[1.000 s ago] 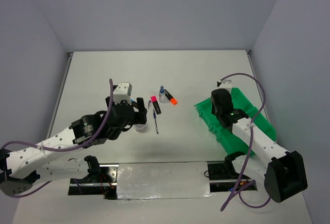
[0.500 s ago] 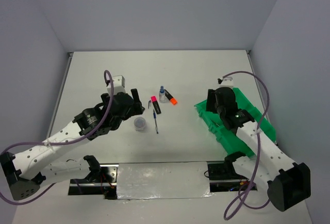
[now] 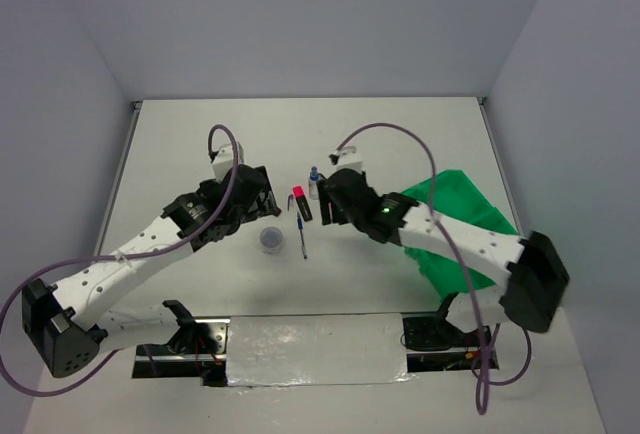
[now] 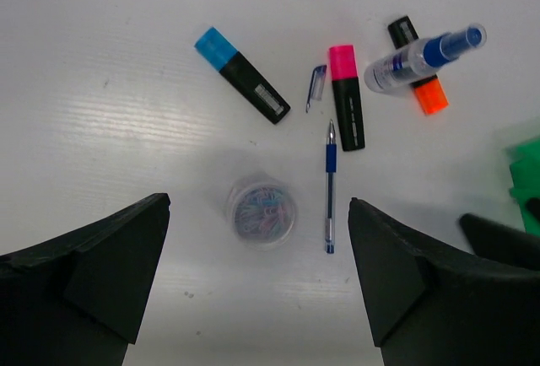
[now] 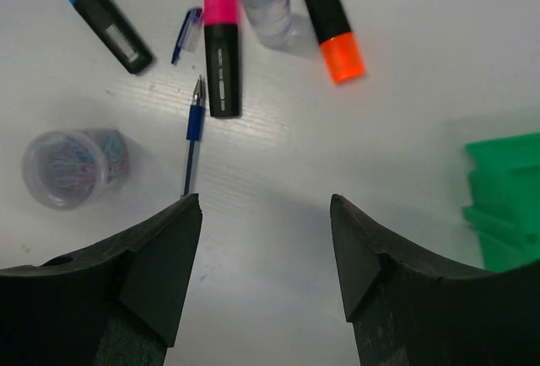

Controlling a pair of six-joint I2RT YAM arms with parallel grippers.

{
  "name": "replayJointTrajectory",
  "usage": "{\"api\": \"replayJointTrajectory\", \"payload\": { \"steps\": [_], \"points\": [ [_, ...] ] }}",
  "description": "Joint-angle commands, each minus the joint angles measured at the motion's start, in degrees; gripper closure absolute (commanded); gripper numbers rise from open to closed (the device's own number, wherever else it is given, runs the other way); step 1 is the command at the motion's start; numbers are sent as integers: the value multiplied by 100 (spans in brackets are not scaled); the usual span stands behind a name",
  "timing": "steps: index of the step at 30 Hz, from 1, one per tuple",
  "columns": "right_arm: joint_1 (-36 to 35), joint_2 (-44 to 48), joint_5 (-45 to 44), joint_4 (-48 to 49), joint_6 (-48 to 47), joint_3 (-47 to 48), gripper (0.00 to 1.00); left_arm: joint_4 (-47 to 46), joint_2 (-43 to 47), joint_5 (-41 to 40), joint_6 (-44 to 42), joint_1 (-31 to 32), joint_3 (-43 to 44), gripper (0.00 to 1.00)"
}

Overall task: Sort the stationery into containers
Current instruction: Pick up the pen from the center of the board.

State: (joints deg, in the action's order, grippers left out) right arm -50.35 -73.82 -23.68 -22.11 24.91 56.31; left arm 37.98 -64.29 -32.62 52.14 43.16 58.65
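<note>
The right gripper shifts toward the tub (image 3: 272, 241) next and lowers to the thin blue pen's body behind its grip, because the pink highlighter crowds the pen's tip.
The stationery lies mid-table: blue-capped highlighter (image 4: 243, 75), pink-capped highlighter (image 3: 300, 202), orange-capped highlighter (image 5: 331, 20), white blue-capped bottle (image 3: 314, 182), thin blue pen (image 3: 302, 239) with its loose cap (image 4: 316, 83), and a round clear tub (image 3: 272, 241) of paper clips. No red pen shows. The green tray (image 3: 450, 219) stands at the right, partly under my right arm. My left gripper (image 3: 255, 189) is open and empty, high above the tub (image 4: 262, 212). My right gripper (image 3: 328, 206) is open and empty, above bare table just near the pink highlighter (image 5: 221, 50) and the pen (image 5: 193, 138).
The tray's corner shows at the right edge of both wrist views, left (image 4: 527, 180) and right (image 5: 506, 206). The table (image 3: 180, 144) is bounded by grey walls at the left, back and right.
My right arm has swung left from over the green tray to the stationery cluster. My left gripper has moved down toward the tub, which stays on the table.
</note>
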Motion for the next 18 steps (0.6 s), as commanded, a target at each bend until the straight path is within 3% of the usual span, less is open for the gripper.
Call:
{"api": "replayJointTrajectory", "payload": {
  "steps": [1, 8, 18],
  "points": [
    [-387, -1130, -515, -425, 761, 747, 31, 200, -188, 107, -204, -350, 567, 1],
    [-757, -2625, -207, -523, 1034, 1707, 37, 1273, 12, -341, 217, -835, 1034, 1],
    [-713, -3718, 258, -400, 1034, 2217, 47, 1493, 1032, -386, -292, -1002, 1157, 1]
  ]
}}
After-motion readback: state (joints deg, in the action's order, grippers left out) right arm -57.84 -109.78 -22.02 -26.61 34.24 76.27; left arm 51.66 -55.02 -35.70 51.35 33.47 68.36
